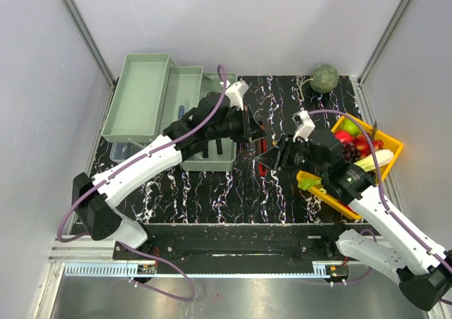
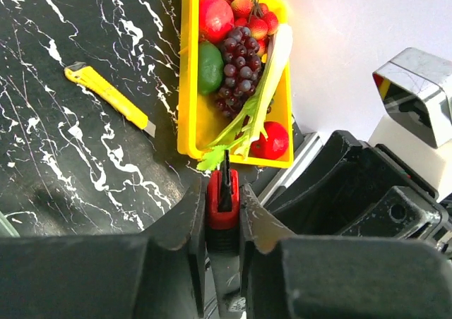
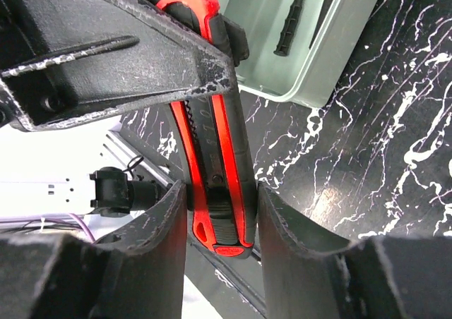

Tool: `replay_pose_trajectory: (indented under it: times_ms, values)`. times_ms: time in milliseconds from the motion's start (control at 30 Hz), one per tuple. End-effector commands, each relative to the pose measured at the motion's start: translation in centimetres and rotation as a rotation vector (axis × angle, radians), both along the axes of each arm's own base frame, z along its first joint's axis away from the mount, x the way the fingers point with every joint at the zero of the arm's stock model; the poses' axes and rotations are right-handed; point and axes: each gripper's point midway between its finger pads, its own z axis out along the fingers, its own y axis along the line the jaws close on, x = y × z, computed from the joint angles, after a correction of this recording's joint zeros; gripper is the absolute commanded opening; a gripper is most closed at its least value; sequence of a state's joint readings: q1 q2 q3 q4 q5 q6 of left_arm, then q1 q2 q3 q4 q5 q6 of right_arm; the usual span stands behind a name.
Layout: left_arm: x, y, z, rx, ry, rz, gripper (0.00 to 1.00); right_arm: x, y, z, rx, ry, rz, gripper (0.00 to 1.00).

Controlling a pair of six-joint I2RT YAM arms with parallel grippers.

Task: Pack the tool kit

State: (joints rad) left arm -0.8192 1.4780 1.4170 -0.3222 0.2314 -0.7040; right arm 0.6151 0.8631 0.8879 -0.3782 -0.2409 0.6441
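Note:
My left gripper swings over the toolbox's largest tray next, to the left in the top view, turning and lowering to release the tool, as that tray is empty.
A red and black hand tool (image 1: 263, 149) hangs in the air over the middle of the table, held from both ends. My left gripper (image 1: 256, 134) is shut on one end; its wrist view shows the red tool (image 2: 223, 200) pinched between the fingers. My right gripper (image 1: 274, 160) is shut on the other end, with the tool (image 3: 220, 171) touching both fingers (image 3: 282, 227). The pale grey-green toolbox (image 1: 152, 97) stands open at the back left, with a black tool (image 3: 291, 22) lying inside. A yellow knife (image 2: 109, 97) lies on the table.
A yellow tray of fruit (image 1: 392, 149) sits at the right, under my right arm; it also shows in the left wrist view (image 2: 187, 86). A green melon (image 1: 325, 77) sits at the back right corner. Grey walls enclose the table.

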Motion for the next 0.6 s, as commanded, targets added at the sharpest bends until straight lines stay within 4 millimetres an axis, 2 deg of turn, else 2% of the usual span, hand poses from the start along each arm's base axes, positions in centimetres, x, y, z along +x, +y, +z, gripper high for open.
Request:
replay_pose_trajectory:
  times_ms: [0, 100, 167, 233, 300, 367, 467, 567]
  values:
    - [0.8, 0.2, 0.8, 0.023, -0.025, 0.036, 0.00, 1.4, -0.5, 1.7, 0.023, -0.074, -0.063, 0.13]
    - [1.2, 0.6, 0.8, 0.052, -0.044, 0.057, 0.00, 1.8, -1.2, 1.0, -0.006, -0.058, -0.108, 0.46]
    - [1.5, 1.1, 1.1, 0.079, -0.071, 0.070, 0.00, 2.1, -1.9, 0.5, -0.025, -0.047, -0.157, 0.74]
    - [2.2, 2.0, 1.8, 0.122, -0.114, 0.106, 0.00, 2.3, -2.7, 0.2, -0.046, -0.050, -0.193, 0.87]
    - [2.8, 3.5, 2.2, 0.182, -0.155, 0.144, 0.00, 2.3, -3.4, 0.1, -0.059, -0.054, -0.224, 0.93]
    - [4.0, 5.8, 3.1, 0.251, -0.213, 0.205, 0.00, 2.3, -4.2, 0.0, -0.073, -0.056, -0.256, 0.94]
    - [5.9, 10.5, 4.9, 0.310, -0.251, 0.285, 0.00, 2.2, -5.0, -0.6, -0.099, -0.040, -0.290, 0.94]
    - [7.5, 16.2, 6.6, 0.366, -0.283, 0.375, 0.00, 2.0, -5.5, -1.5, -0.122, -0.014, -0.310, 0.95]
